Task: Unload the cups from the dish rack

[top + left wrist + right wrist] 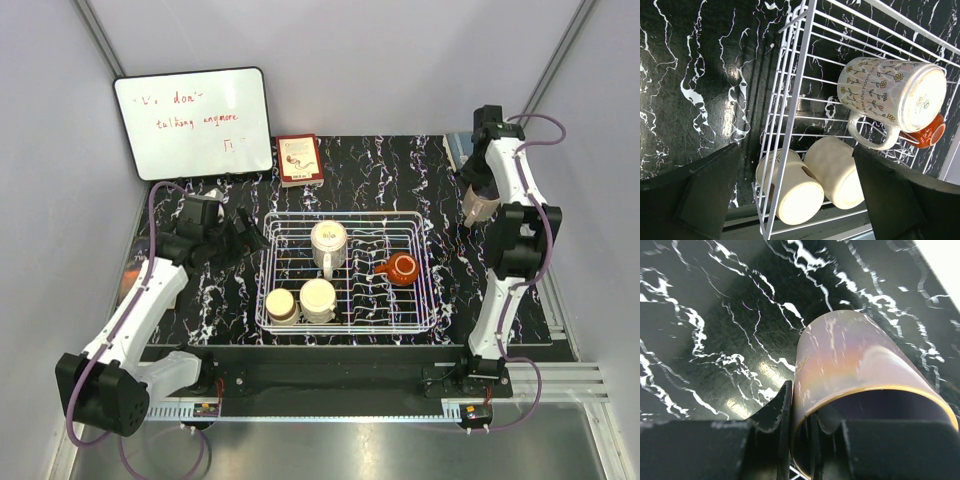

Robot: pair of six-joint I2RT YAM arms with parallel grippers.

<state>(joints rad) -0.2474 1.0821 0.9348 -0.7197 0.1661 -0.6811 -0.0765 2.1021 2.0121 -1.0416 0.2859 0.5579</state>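
Next, my right gripper brings the held pinkish-beige cup down until its base rests on the empty marbled table beneath, then opens off the cup's rim.
The white wire dish rack (345, 214) sits mid-table. It holds a flowered cream mug (328, 245), a squat reddish-brown cup with a handle (400, 268), and two cream-coloured cups (281, 305) (318, 298) at its front left. My left gripper (245, 235) is open and empty by the rack's left side. Its wrist view shows the rack wall (790, 100), the mug (880, 92) and both cream cups (790, 190) (837, 172) between my open fingers (796, 150). My right gripper (478, 195) is shut on the rim of a pinkish-beige cup (850, 360), one finger inside and one outside, right of the rack.
A whiteboard (195, 122) leans at the back left. A small red-edged book (299, 158) lies behind the rack. A grey object (458, 150) sits at the back right corner. Black marbled tabletop (715, 340) shows under the held cup.
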